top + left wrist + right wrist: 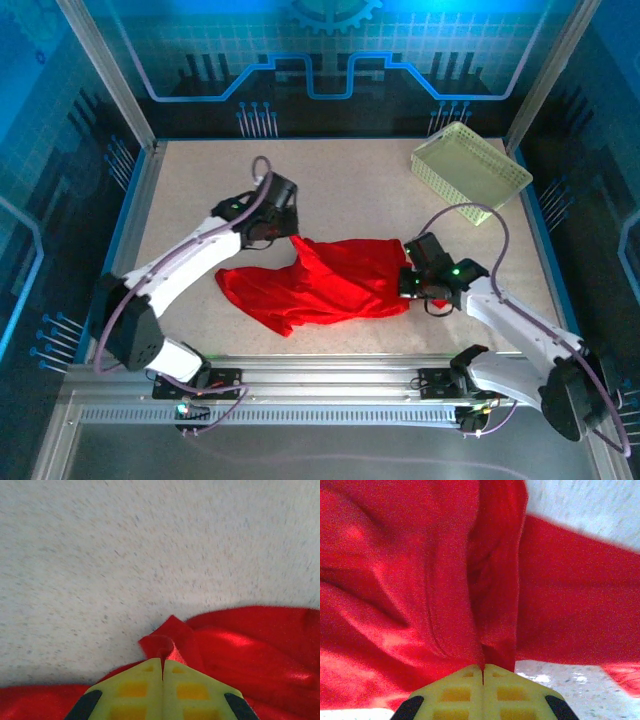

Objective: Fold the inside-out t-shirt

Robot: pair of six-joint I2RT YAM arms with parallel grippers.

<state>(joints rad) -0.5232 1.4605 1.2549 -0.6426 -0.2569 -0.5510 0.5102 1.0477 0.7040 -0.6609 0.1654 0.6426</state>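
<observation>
My left gripper should next drag the fold back to the shirt's loose end point(233, 281), away from my right gripper, to straighten the bunched cloth, and then release it. The loose end lies back of my left gripper.
The inside-out t-shirt point(320, 283) is a bright red crumpled heap in the middle of the table. My left gripper point(288, 230) is at its upper left corner, shut on a small fold of the red cloth point(170, 642) that sticks out past the yellow fingertips point(135, 685). At the heap's right edge sits my right gripper point(408, 278), shut on a bunched ridge of the t-shirt point(490, 580), which rises from between its fingertips point(510, 685). No tag shows.
A pale yellow-green lattice basket point(470, 170) stands at the back right corner. Blue-edged walls bound the speckled table point(350, 190). Bare tabletop lies behind the shirt and along the front edge.
</observation>
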